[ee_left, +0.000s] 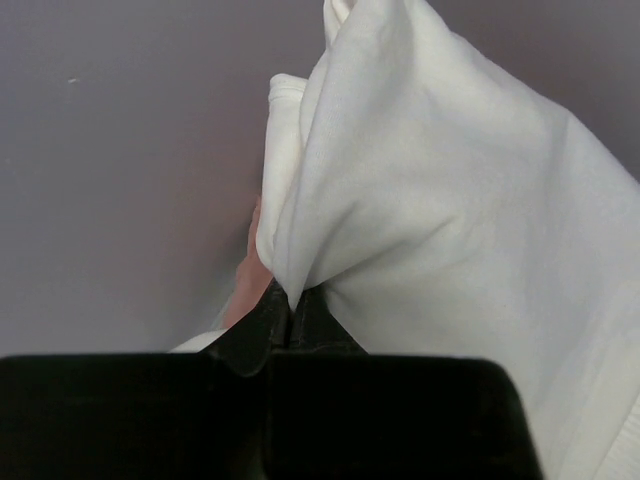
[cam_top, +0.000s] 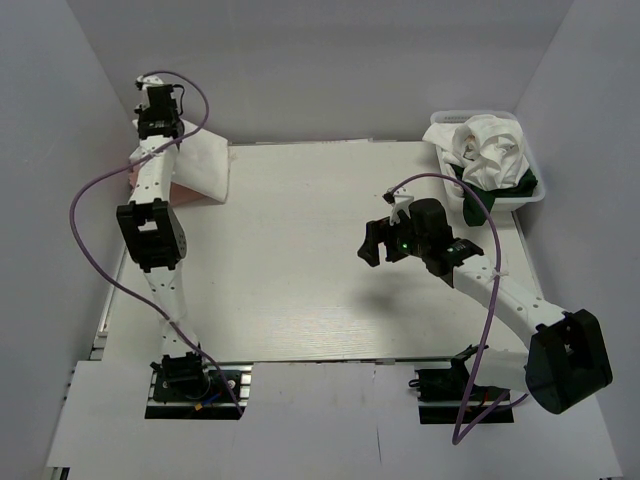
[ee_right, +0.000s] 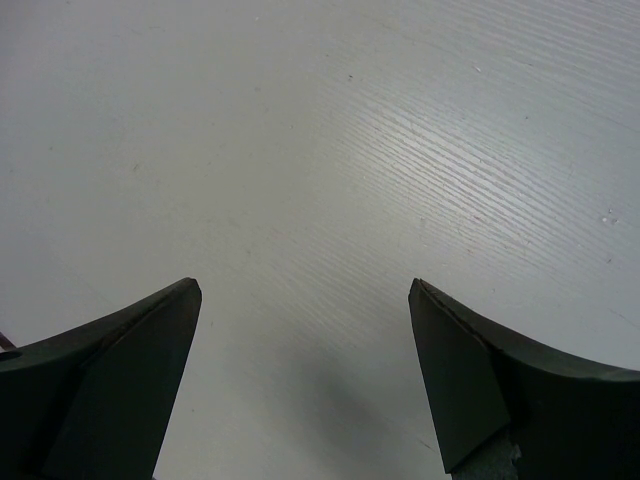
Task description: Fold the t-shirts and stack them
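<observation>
Next, my left gripper moves toward the nearby side wall and down and lays the lifted fold over the pink t-shirt, which shows uncovered beside it.
A white t-shirt (cam_top: 205,163) lies folded at the table's far left corner, over a salmon-pink t-shirt (cam_top: 186,192) whose edge shows beneath it. My left gripper (ee_left: 289,308) is shut on a pinched fold of the white t-shirt (ee_left: 440,230), lifting that fold; a bit of the pink t-shirt (ee_left: 250,280) shows beside the fingers. From above, the left gripper (cam_top: 160,128) is at the shirt's far left edge. My right gripper (cam_top: 371,246) hovers over the middle of the table, open and empty. In the right wrist view, the right gripper (ee_right: 305,290) has only bare tabletop between its fingers.
A white mesh basket (cam_top: 531,197) stands at the far right corner, holding crumpled white t-shirts (cam_top: 488,148) and a dark green one (cam_top: 527,183). Grey walls close in the table on the left, back and right. The white wooden table (cam_top: 300,300) lies between the arms.
</observation>
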`<state>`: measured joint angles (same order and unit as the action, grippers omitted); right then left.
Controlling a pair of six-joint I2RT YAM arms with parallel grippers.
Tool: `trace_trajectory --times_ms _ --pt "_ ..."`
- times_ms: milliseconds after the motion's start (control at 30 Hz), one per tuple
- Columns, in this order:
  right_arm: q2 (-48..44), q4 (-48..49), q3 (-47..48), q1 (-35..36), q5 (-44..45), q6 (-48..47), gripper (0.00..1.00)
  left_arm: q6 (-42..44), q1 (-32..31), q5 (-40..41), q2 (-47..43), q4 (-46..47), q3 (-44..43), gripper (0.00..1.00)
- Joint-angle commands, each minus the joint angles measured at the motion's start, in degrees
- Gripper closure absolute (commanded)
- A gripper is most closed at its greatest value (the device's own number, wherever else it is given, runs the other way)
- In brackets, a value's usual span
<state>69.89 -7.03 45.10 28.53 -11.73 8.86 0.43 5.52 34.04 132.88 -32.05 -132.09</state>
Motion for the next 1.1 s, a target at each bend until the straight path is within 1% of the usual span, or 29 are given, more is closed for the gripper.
trace_trajectory --times_ms 0,33,100,167,200,233,267,300,333,433,467,567,600,633,667,700,733,800,900,1033,1067 --pt "-1.16 2.28 -0.1 0.03 0.12 0.19 0.1 -5.25 3.79 0.94 -4.12 4.02 1.04 1.0" --pt "-1.16 2.54 -0.28 0.12 0.04 0.36 0.1 -5.87 4.93 0.16 -4.12 4.63 1.92 1.0" --pt "-1.07 2.63 -0.36 0.12 -0.14 0.45 0.1 -9.38 5.47 1.72 -2.37 4.11 3.24 1.0" --pt "-1.16 2.81 -0.36 0.12 -0.14 0.37 0.1 -12.63 7.75 2.26 -0.87 1.65 3.24 1.0" --pt "-1.33 2.9 -0.54 0.12 -0.05 0.19 0.1 -16.21 8.45 2.26 -0.17 0.42 3.24 1.0" --pt "-1.25 3.33 -0.89 0.12 0.04 0.1 0.1 -17.73 9.67 1.65 0.36 -1.5 2.64 1.0" --pt "-1.24 3.51 -0.89 0.21 0.04 0.19 0.1 -19.13 10.21 1.64 0.36 -1.52 3.41 1.0" --pt "-1.16 3.69 -0.89 0.21 0.21 0.19 0.1 -22.11 10.21 2.95 0.36 -2.48 4.03 1.0" --pt "-1.07 3.6 -0.89 0.21 0.21 0.02 0.1 -23.35 10.82 4.53 -0.16 -2.49 6.3 1.0" --pt "-0.63 3.51 -0.89 0.21 0.12 0.01 0.1 -25.21 11.97 5.67 -1.47 0.4 11.66 1.0" --pt "-0.72 3.6 -0.81 0.21 0.04 0.01 0.1 -25.21 12.58 4.9 -1.48 0.41 12.2 1.0" --pt "-0.45 3.69 -0.81 0.12 0.04 -0.07 0.1 -25.21 13.11 3.22 0.44 -1.77 9.93 1.0" --pt "-0.37 3.6 -0.8 0.12 -0.05 0.01 0.1 -25.21 13.11 2.61 1.76 -1.78 8.71 0.89" --pt "-0.37 3.69 -0.8 0.38 -0.05 -0.07 0.1 -25.21 13.11 1.91 1.77 -2.57 8.69 0.75" --pt "-0.19 3.6 -0.72 -0.4 -0.05 -0.16 0.1 -25.21 13.11 1.38 1.77 -2.58 8.69 0.39" --pt "-0.1 3.34 -0.72 0.29 -0.05 -0.25 0.1 -25.21 13.11 0.07 1.77 -3.1 8.69 0.27" --pt "-0.02 3.42 -0.8 0.21 0.12 -0.42 0.1 -25.21 13.11 -0.46 1.25 -3.1 8.69 0.18" --pt "0.42 3.16 -0.46 0.21 -0.05 -0.51 0.1 -25.21 13.11 -0.47 -0.42 -1.27 11.4 0.0" --pt "0.69 2.98 -0.01 0.12 -0.58 -0.51 0.1 -25.21 13.11 -0.99 -4.2 -0.12 12.74 0.0" --pt "0.69 3.16 -0.1 0.21 -1.19 -0.51 0.1 -23.37 11.28 -2.31 -7.98 0.58 12.74 0.0" --pt "0.95 3.25 -0.1 0.29 -1.19 -0.6 0.1 -22.5 11.27 -4.66 -8.77 0.59 13.35 0.0"
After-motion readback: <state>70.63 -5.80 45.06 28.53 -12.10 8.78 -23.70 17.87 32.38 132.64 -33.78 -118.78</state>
